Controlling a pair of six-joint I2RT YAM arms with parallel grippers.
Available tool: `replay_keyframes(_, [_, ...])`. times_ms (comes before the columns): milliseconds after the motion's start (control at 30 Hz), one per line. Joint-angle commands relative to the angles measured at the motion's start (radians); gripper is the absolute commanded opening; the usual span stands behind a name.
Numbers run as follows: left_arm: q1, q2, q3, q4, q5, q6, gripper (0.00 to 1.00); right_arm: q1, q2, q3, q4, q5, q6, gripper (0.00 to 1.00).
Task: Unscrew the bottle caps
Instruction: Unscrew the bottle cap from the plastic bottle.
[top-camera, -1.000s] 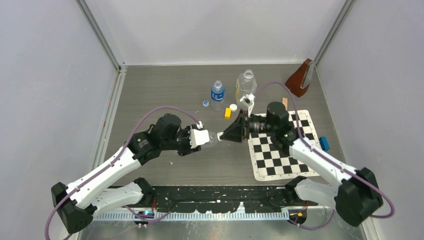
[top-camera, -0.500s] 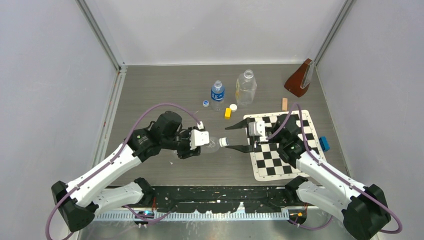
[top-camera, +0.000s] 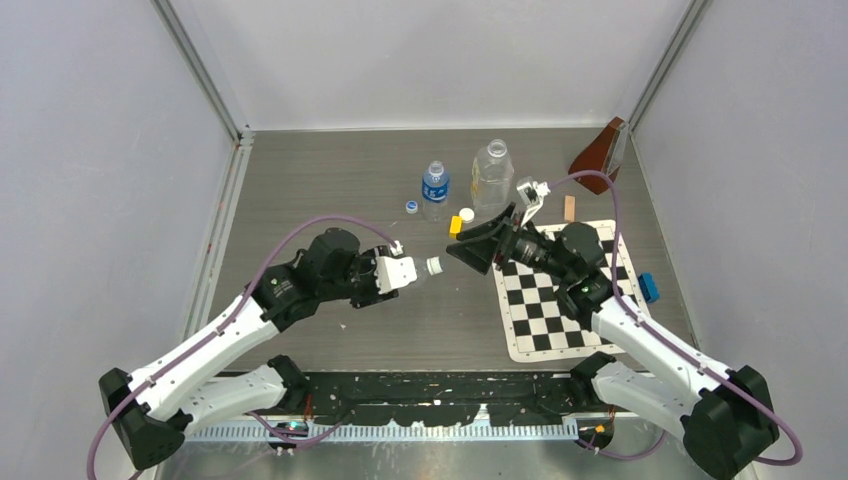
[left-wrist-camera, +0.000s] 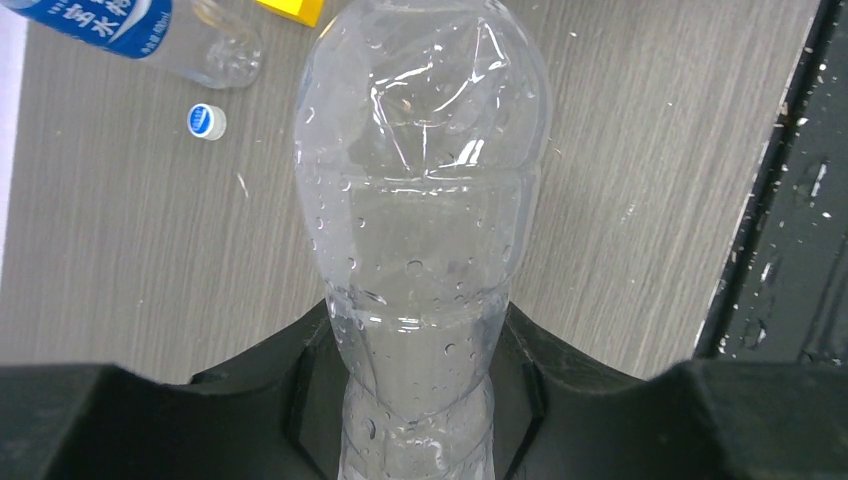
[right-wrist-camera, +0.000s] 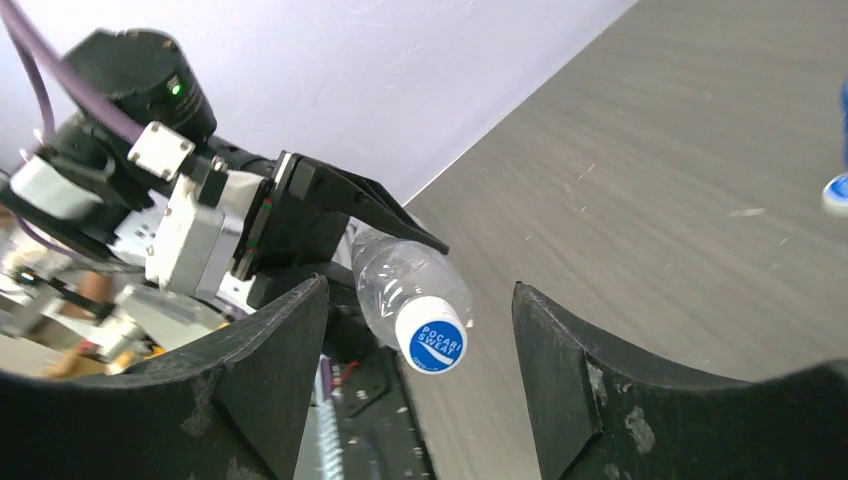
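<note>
The right gripper moves toward the held bottle next, then closes around the cap, as the white cap (top-camera: 434, 266) (right-wrist-camera: 431, 335) still sits beyond its open fingers.
My left gripper (top-camera: 404, 272) is shut on the slim unlabelled bottle (left-wrist-camera: 420, 200) and holds it sideways above the table. The bottle's white cap (top-camera: 434, 266) with a blue logo points right. In the right wrist view this cap (right-wrist-camera: 431, 335) faces the camera between the fingers of my right gripper (right-wrist-camera: 420, 290), with a gap on each side. The right gripper (top-camera: 466, 251) is open and sits just right of the cap. At the back stand the blue-labelled bottle (top-camera: 434, 186) and the wider bottle (top-camera: 492, 176). Two loose caps (top-camera: 411, 207) (top-camera: 466, 214) lie beside them.
A yellow block (top-camera: 455, 227) lies by the loose caps. A chessboard mat (top-camera: 560, 310) lies under the right arm, with a blue block (top-camera: 650, 288) at its right edge. A brown wedge-shaped object (top-camera: 598, 160) and a small wooden piece (top-camera: 569, 207) sit at the back right.
The right gripper let go of the cap and opened. Its wrist then turned and it drew back a little to the right. The left gripper kept the bottle and moved it slightly to the left.
</note>
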Motion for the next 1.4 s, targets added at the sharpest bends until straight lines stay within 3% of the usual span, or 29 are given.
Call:
replay_keyframes(0, [-0.004,-0.035,-0.004,0.083,-0.043,0.014,0.0,0.01,0.065,0.088,-0.095,0.005,0.237,0.72])
replay_keyframes(167, [-0.003,-0.036,-0.005,0.097,-0.036,0.012,0.0,0.073,0.123,0.177,-0.293,0.048,0.123,0.71])
replay_keyframes(433, [-0.004,-0.042,-0.012,0.103,-0.038,0.006,0.0,0.084,0.196,0.204,-0.329,-0.009,0.131,0.61])
replay_keyframes(633, [-0.004,-0.064,-0.017,0.11,-0.049,0.002,0.0,0.08,0.179,0.161,-0.448,0.031,0.029,0.61])
replay_keyframes(867, [-0.004,-0.071,-0.025,0.118,-0.061,-0.013,0.0,0.077,0.12,0.066,-0.385,-0.007,0.018,0.61])
replay_keyframes(1067, [-0.003,-0.075,-0.025,0.116,-0.056,-0.013,0.0,0.071,0.101,0.061,-0.445,0.051,-0.007,0.61])
replay_keyframes(1233, [-0.004,-0.067,-0.02,0.102,-0.062,-0.01,0.0,0.071,0.087,0.099,-0.383,-0.005,0.103,0.63])
replay_keyframes(1367, [-0.004,-0.062,-0.019,0.096,-0.057,-0.008,0.0,0.071,0.083,0.154,-0.348,-0.045,0.202,0.73])
